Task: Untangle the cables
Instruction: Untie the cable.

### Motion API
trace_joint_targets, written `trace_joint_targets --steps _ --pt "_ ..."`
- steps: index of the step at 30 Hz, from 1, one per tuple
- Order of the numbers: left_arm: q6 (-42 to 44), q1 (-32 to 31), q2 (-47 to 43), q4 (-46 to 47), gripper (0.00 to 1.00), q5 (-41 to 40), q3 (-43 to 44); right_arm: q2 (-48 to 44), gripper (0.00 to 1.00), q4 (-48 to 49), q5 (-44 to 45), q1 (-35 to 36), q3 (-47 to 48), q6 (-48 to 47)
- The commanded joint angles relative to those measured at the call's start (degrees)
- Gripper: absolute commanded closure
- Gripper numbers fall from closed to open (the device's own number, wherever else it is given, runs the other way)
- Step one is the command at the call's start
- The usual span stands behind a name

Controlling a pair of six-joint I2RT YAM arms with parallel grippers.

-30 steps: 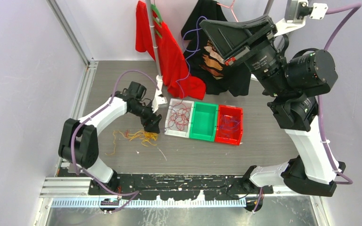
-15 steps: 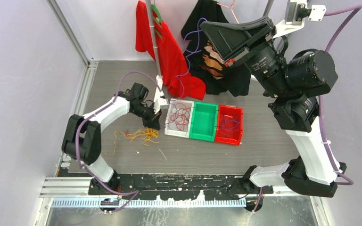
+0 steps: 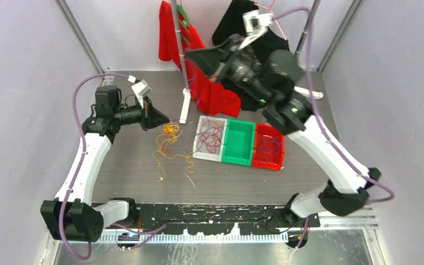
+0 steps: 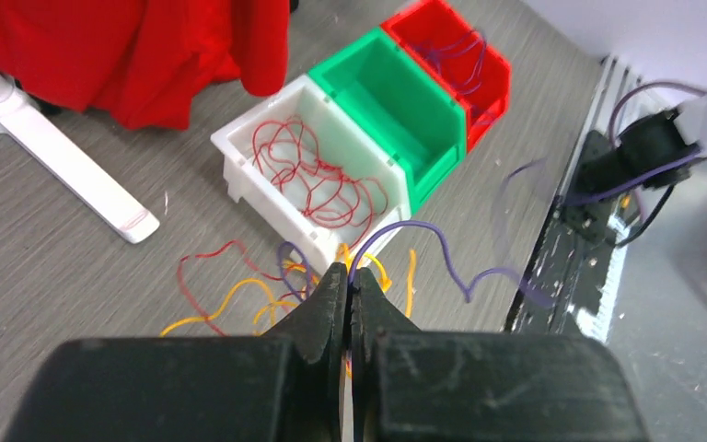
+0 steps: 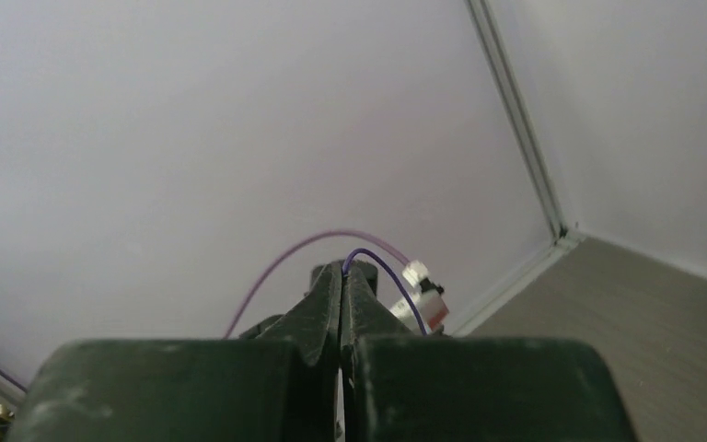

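I still hold the purple cable high above the tabletop. My right gripper should next come down toward the rack's white foot [image 3: 185, 107] and let go of the cable there.
A knot of yellow and red cables [image 3: 169, 131] hangs under my left gripper [image 3: 165, 118], its loose strands trailing down to the table. In the left wrist view my left gripper [image 4: 351, 276] is shut on a thin purple cable [image 4: 465, 284] that curls off to the right. Yellow and red strands [image 4: 230, 296] dangle beneath the jaws. My right gripper [image 3: 190, 54] is raised high at the back and points left. In the right wrist view my right gripper [image 5: 342, 269] is shut on a purple cable [image 5: 396, 276] that arcs away to the right.
Three bins stand in a row: a white bin [image 3: 205, 157] with red cables, a green bin [image 3: 236, 160], and a red bin [image 3: 266, 164] with purple cables. A white rack stand [image 3: 185, 107] with a red garment [image 3: 212, 94] and black clothing stands behind them.
My left gripper shut, then rose from the table toward the back left, lifting the yellow and red knot. The right arm swung left, its gripper now above the red garment.
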Motion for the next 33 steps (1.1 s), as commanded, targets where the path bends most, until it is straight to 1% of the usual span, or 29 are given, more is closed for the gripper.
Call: trace_joint_targets --steps 1,4,6,8,10,12,14,15,16,17,18,20,21,23,25,26,28,31,33 --pt "-12.3 2.0 -3.1 8.5 1.00 5.6 -1.9 6.9 0.99 4.1 -6.0 0.2 0.4 6.3" --pt "-9.5 2.4 -5.0 7.0 1.00 4.0 -4.0 11.2 0.99 4.2 -6.0 0.2 3.2 5.1" --pt "-8.6 3.2 -5.9 5.5 1.00 4.3 -4.6 14.5 0.99 0.8 -3.8 -0.1 6.1 1.7" --pt "-7.0 3.9 -6.8 2.5 1.00 4.3 -4.3 19.9 0.99 -3.9 -4.9 -1.2 11.3 -1.0" --pt "-3.3 4.3 -7.3 -2.7 1.00 3.8 -3.6 26.5 0.99 -12.0 -3.1 -1.8 19.4 -7.0" --pt "1.9 4.3 -7.6 -10.1 1.00 1.4 -2.6 32.8 0.99 -18.1 0.0 -2.1 26.5 -13.7" --pt "7.1 4.4 -8.0 -15.3 1.00 -2.5 -2.2 36.4 0.98 -18.2 5.6 -2.2 27.7 -18.1" --pt "8.8 4.4 -8.3 -18.0 1.00 -4.9 -2.3 37.2 0.94 -17.2 7.6 -2.6 27.2 -19.2" --pt "9.8 4.4 -8.4 -20.1 1.00 -6.8 -2.3 37.8 0.83 -16.4 9.7 -2.8 26.8 -20.2" --pt "11.0 4.5 -8.5 -21.8 1.00 -8.0 -2.4 38.3 0.65 -16.0 11.8 -2.8 26.7 -21.0" --pt "11.5 4.6 -8.5 -23.3 1.00 -8.8 -2.4 38.8 0.55 -15.8 13.0 -2.8 26.8 -21.5" --pt "11.0 5.1 -8.4 -24.9 1.00 -9.2 -2.7 38.7 0.49 -15.6 13.8 -2.9 26.3 -21.8" --pt "9.7 5.5 -8.3 -24.5 1.00 -9.6 -3.0 38.1 0.44 -15.1 14.1 -2.9 25.2 -21.4" --pt "4.5 6.9 -7.9 -22.2 1.00 -10.4 -3.1 36.5 0.29 -14.1 13.9 -3.0 21.9 -20.4" --pt "-1.4 9.2 -6.4 -19.9 1.00 -8.8 -2.6 34.2 0.16 -12.9 12.8 -3.1 18.3 -19.9" --pt "-4.0 10.4 -5.5 -19.1 1.00 -7.5 -2.1 33.0 0.12 -12.9 12.2 -3.1 16.9 -19.6" --pt "-8.5 11.5 -3.7 -18.0 1.00 -7.4 -1.2 30.9 0.07 -13.4 10.5 -3.0 14.7 -18.7" --pt "-12.1 12.1 -2.3 -16.9 1.00 -10.2 -0.6 26.4 0.06 -13.0 7.8 -2.8 10.1 -16.6" --pt "-13.7 12.2 -2.7 -16.3 1.00 -11.9 -0.9 20.4 0.09 -7.9 4.1 -1.9 2.1 -15.8"
